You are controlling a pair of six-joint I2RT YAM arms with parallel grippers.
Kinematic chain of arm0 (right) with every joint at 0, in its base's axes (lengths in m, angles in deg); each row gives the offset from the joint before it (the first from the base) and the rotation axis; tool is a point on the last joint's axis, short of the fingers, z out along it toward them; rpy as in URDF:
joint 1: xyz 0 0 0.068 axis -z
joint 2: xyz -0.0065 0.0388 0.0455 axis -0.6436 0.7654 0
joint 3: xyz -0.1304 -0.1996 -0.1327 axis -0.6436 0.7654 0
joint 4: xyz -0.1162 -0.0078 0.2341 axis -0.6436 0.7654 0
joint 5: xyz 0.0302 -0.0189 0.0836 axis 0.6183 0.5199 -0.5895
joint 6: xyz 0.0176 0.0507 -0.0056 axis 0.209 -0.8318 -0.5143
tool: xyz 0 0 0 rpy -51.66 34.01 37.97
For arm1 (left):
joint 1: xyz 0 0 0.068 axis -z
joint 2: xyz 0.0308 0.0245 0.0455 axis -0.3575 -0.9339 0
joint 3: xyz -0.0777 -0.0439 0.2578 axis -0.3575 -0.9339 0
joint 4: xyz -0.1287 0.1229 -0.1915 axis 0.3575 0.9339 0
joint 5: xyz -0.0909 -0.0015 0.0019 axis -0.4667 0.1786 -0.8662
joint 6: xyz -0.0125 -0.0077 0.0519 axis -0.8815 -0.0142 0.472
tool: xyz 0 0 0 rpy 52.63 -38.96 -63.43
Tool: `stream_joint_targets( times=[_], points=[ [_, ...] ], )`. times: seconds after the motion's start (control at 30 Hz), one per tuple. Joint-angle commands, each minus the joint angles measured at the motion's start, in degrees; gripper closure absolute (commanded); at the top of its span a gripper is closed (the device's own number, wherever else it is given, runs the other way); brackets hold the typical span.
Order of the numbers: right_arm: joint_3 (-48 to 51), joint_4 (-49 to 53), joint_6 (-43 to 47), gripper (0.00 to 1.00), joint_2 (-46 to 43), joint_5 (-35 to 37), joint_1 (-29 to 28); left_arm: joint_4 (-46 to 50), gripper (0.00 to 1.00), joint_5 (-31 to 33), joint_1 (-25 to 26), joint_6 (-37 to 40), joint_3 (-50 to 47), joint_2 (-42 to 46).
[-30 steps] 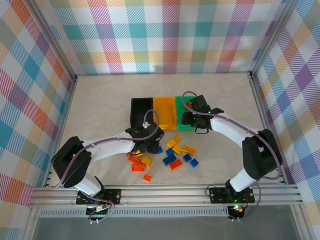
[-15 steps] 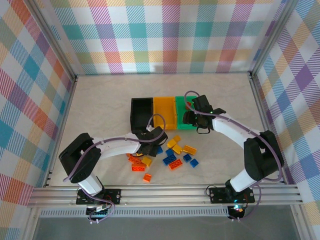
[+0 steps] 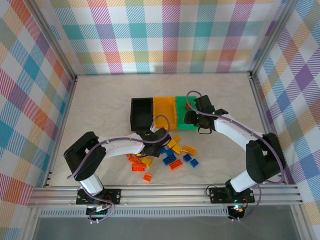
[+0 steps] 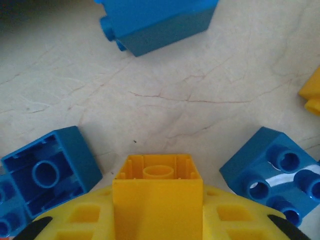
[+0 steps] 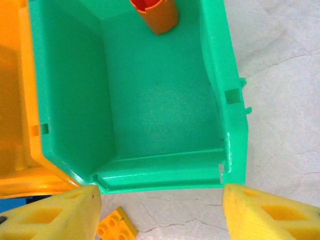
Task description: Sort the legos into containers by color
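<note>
The black container stands empty, so my left gripper lifts the yellow lego from the pile next, carries it outward over that container and releases it.
My left gripper sits low in the pile of legos, shut on a yellow lego whose hollow underside faces the left wrist camera. Blue legos lie on either side of it and another lies ahead. The containers stand in a row: black, yellow and green. My right gripper hangs open over the green bin's near wall, nothing between its fingers. An orange-red lego rests at the far end of the green bin.
Loose legos are scattered in front of the bins: orange-red ones mostly at the left, blue and yellow mixed in the middle and at the right. A yellow lego lies just below the green bin. Bare table stretches behind and beside the bins.
The left gripper has closed onto the yellow lego, and its arm has shifted a little to the right. The right gripper has edged slightly right over the green bin.
</note>
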Motion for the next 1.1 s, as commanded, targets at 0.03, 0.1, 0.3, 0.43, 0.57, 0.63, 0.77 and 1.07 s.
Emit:
stream_joint_targets(
  times=[0.03,0.1,0.3,0.43,0.57,0.63,0.77,1.07],
  points=[
    [0.82,-1.03,-0.54,0.34,-2.57,-0.66,0.43,2.75,0.72,4.15,-1.17,-0.44,3.37,9.01],
    [1.19,-1.28,-0.75,0.34,-2.87,-0.67,0.47,3.04,0.73,4.27,-4.10,-0.81,4.69,11.76],
    [2.16,-2.03,-1.41,0.34,-2.85,-1.68,0.41,0.23,0.74,-1.08,-16.28,-1.56,10.94,9.70],
    [2.76,-1.96,-1.50,0.34,-3.17,-1.62,0.47,-0.50,0.77,-2.26,-21.16,-2.51,17.19,1.74],
    [3.37,-1.71,-1.46,0.34,-4.06,-1.79,0.45,0.99,0.78,-1.09,-23.46,-3.89,22.97,-5.11],
    [3.96,-1.70,-1.47,0.34,-4.74,-1.86,0.48,1.78,0.79,-0.32,-23.93,-4.32,24.76,-7.29],
    [5.19,-1.59,-1.34,0.33,-6.20,-1.89,0.50,3.12,0.71,0.06,-24.11,-4.72,27.19,-10.01],
    [5.66,-0.39,-0.22,0.31,-7.49,-4.73,0.51,1.41,0.32,-3.17,-23.90,-5.17,27.30,-6.80]
  ],
)
